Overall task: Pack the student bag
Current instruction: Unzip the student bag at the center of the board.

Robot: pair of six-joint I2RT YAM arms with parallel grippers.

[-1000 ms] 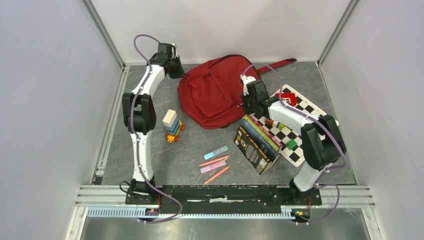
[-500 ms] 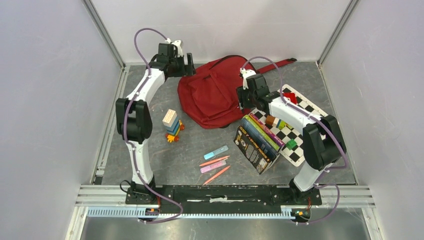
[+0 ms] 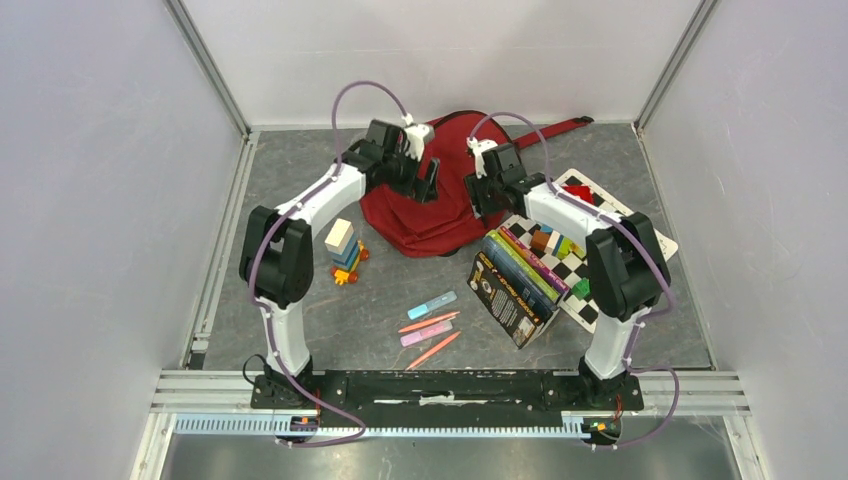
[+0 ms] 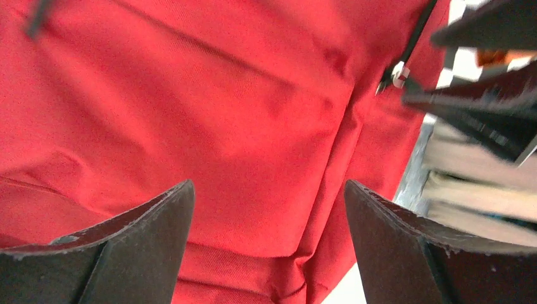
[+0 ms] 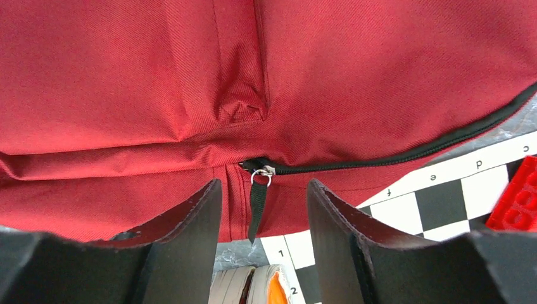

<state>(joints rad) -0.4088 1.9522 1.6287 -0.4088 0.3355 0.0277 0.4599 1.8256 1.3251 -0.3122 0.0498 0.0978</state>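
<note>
The black zip pull [image 5: 258,196] beside its metal ring is still below the gap between my open right fingers. The right gripper moves down a little and closes on the zip pull next.
The student bag [image 3: 425,215], a dark red backpack, lies flat at the back centre of the table. My left gripper [image 3: 432,182] hovers over its upper middle. In the left wrist view this gripper [image 4: 269,190] is open, and only red fabric [image 4: 253,95] shows between its fingers. My right gripper [image 3: 482,197] is at the bag's right edge. It [image 5: 264,187] is open too. The black zip pull [image 5: 256,206] is below the gap between its fingers, touching neither. The zip [image 5: 405,155] runs shut to the right across the bag [image 5: 190,76].
A stack of books [image 3: 515,282] lies just in front of the right gripper, partly on a chessboard [image 3: 603,217] that carries small coloured blocks and a red box [image 3: 578,192]. A block tower [image 3: 343,250] stands left of the bag. Several pens and markers [image 3: 430,325] lie nearer the front.
The left arm swung right from the back-left corner to over the bag, and its gripper opened. The right gripper opened and shifted slightly up and left along the bag's edge.
</note>
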